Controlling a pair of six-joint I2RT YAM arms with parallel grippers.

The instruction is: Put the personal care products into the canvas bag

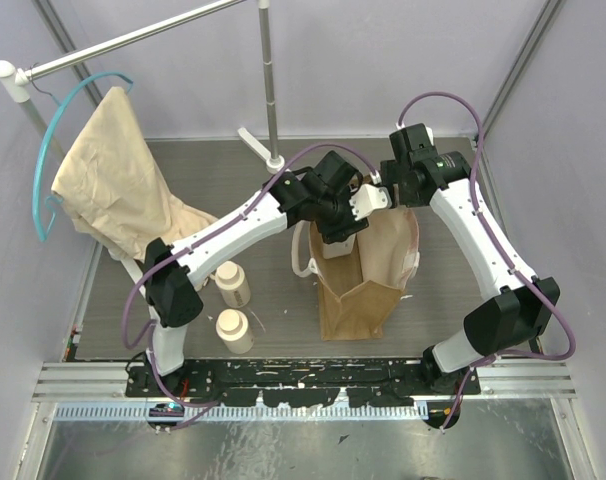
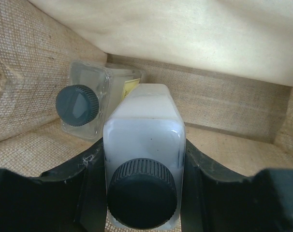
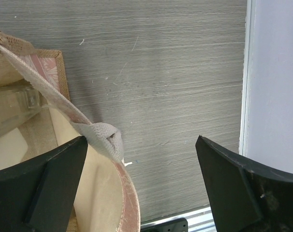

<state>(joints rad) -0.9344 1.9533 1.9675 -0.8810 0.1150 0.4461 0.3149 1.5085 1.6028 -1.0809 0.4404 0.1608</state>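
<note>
Next, my left gripper needs to lower the whitish bottle deeper into the canvas bag (image 1: 368,285), beside the second rectangular bottle.
The tan canvas bag (image 1: 368,285) stands at mid table. My left gripper (image 1: 335,232) reaches into its mouth and is shut on a whitish rectangular bottle (image 2: 142,145) with a dark round cap, held just above the bag floor (image 2: 233,150). A second rectangular bottle (image 2: 91,104) lies inside the bag, behind and left of it. Two cream cylindrical bottles (image 1: 231,283) (image 1: 234,330) stand on the table left of the bag. My right gripper (image 1: 417,201) is open at the bag's far rim; the whitish strap (image 3: 100,135) and bag rim (image 3: 127,193) lie by its left finger.
A pale beige garment (image 1: 113,185) hangs from a blue hanger on the rack at the left. A metal pole (image 1: 270,80) with a white base stands behind the bag. The table's right edge and wall (image 3: 272,82) are close to my right gripper.
</note>
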